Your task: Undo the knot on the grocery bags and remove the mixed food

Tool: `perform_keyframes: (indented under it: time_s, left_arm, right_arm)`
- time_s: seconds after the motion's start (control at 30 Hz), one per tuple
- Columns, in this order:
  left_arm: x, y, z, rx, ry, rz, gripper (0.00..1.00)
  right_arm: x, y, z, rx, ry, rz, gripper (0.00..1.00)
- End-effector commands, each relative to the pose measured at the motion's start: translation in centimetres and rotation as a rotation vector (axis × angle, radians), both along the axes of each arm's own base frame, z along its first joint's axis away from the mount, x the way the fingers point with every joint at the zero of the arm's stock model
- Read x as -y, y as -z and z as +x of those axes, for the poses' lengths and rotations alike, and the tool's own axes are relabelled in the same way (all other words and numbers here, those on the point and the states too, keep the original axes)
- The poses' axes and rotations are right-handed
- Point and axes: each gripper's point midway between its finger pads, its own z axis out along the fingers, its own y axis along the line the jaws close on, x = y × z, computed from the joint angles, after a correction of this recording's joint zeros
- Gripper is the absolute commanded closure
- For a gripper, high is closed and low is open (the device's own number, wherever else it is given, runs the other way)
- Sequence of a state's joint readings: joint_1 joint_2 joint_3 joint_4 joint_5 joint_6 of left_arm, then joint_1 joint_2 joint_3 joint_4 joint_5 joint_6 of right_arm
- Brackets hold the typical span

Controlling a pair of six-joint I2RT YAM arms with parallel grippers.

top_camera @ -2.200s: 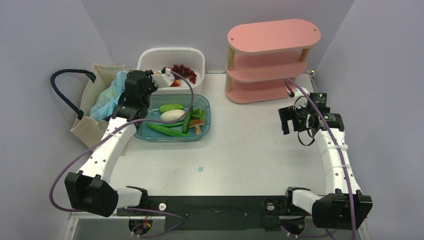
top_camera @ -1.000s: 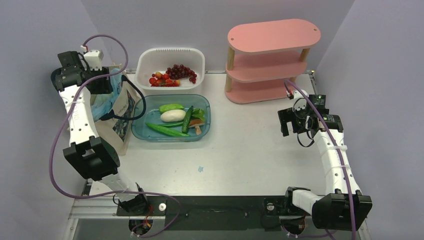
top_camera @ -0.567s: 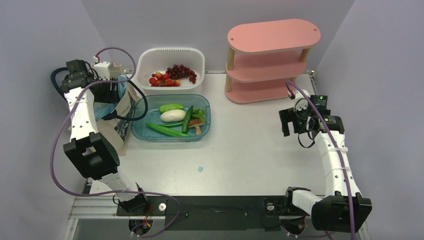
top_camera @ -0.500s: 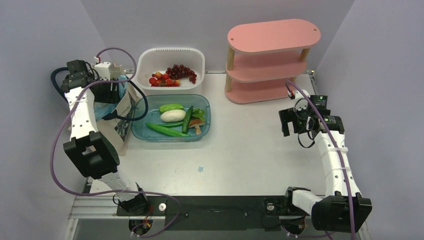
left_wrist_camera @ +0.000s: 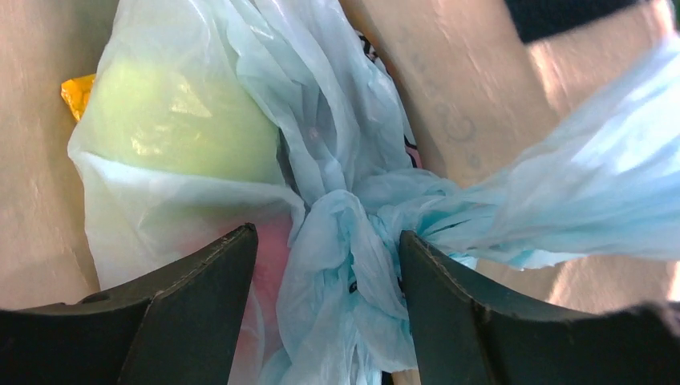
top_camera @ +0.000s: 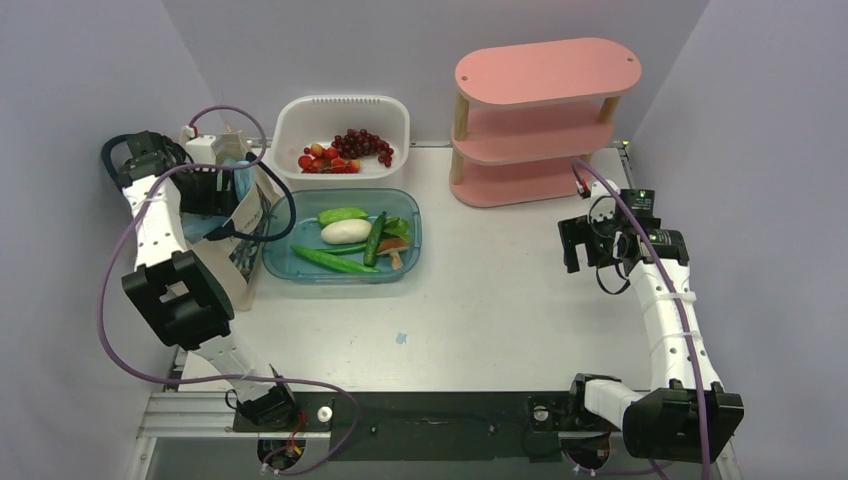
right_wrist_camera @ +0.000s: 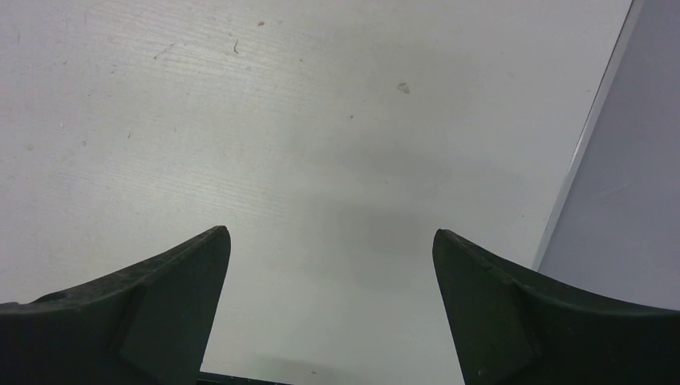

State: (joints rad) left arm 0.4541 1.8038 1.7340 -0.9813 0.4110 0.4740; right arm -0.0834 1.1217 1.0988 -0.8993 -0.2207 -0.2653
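I should lower my left gripper a little more around the bunched blue knot next and close its fingers there, because the knot is already between them.
The light blue plastic bag sits inside the beige canvas tote, whose navy handles loop out at the far left. Its knot, a bunched blue lump, lies between the fingertips of my left gripper. The jaws stand apart around the knot, and the right finger touches the plastic. Through the bag show a green pear and something pinkish red; a yellow packet peeks out beside it. My right gripper hangs open over bare table, far right.
A clear teal tub with green vegetables and a white oval one stands right of the tote. Behind it is the white slotted basket with grapes. A pink three-tier shelf stands at the back right. Walls close in on both sides.
My left arm swung from over the tub to the tote's left side, and its gripper has come down onto the blue bag with the jaws widening. The right arm has not moved.
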Motion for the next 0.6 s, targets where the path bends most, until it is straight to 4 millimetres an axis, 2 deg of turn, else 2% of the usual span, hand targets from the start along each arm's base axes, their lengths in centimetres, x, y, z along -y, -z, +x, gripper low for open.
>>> perform_keyframes:
  time_s: [0.0, 0.03, 0.13, 0.3, 0.37, 0.47, 0.53, 0.57]
  left_arm:
    - [2.1, -3.9, -2.4, 0.06, 0.134, -0.03, 0.36]
    - [3.0, -3.7, -3.1, 0.037, 0.158, -0.067, 0.36]
    - [3.8, -3.6, -2.9, 0.022, 0.201, -0.074, 0.36]
    - [3.0, -2.5, -1.8, 0.0, 0.184, -0.072, 0.35]
    - [2.6, -1.3, -1.1, -0.014, 0.158, -0.077, 0.35]
    - [1.4, 1.4, -0.3, -0.048, 0.094, -0.066, 0.35]
    - [0.4, 3.1, 0.3, -0.058, 0.059, -0.032, 0.39]
    - [0.0, 3.6, 0.8, -0.048, 0.047, -0.024, 0.47]
  right_arm:
    - [-0.8, -1.0, 0.5, -0.019, 0.006, 0.028, 0.06]
    - [-1.2, -0.8, 0.0, -0.046, -0.004, 0.031, 0.06]
    - [-1.8, -0.4, -0.3, -0.094, -0.021, 0.031, 0.07]
    - [-1.6, -0.6, 0.7, -0.085, -0.023, 0.006, 0.07]
    - [-1.3, -0.4, 0.6, -0.08, -0.015, 0.002, 0.07]
    - [-1.1, -0.1, -0.1, -0.082, -0.018, -0.014, 0.07]
    - [-0.8, 0.0, -0.8, -0.086, -0.027, -0.032, 0.07]
    - [-0.7, 0.3, -1.1, -0.091, -0.034, -0.042, 0.07]
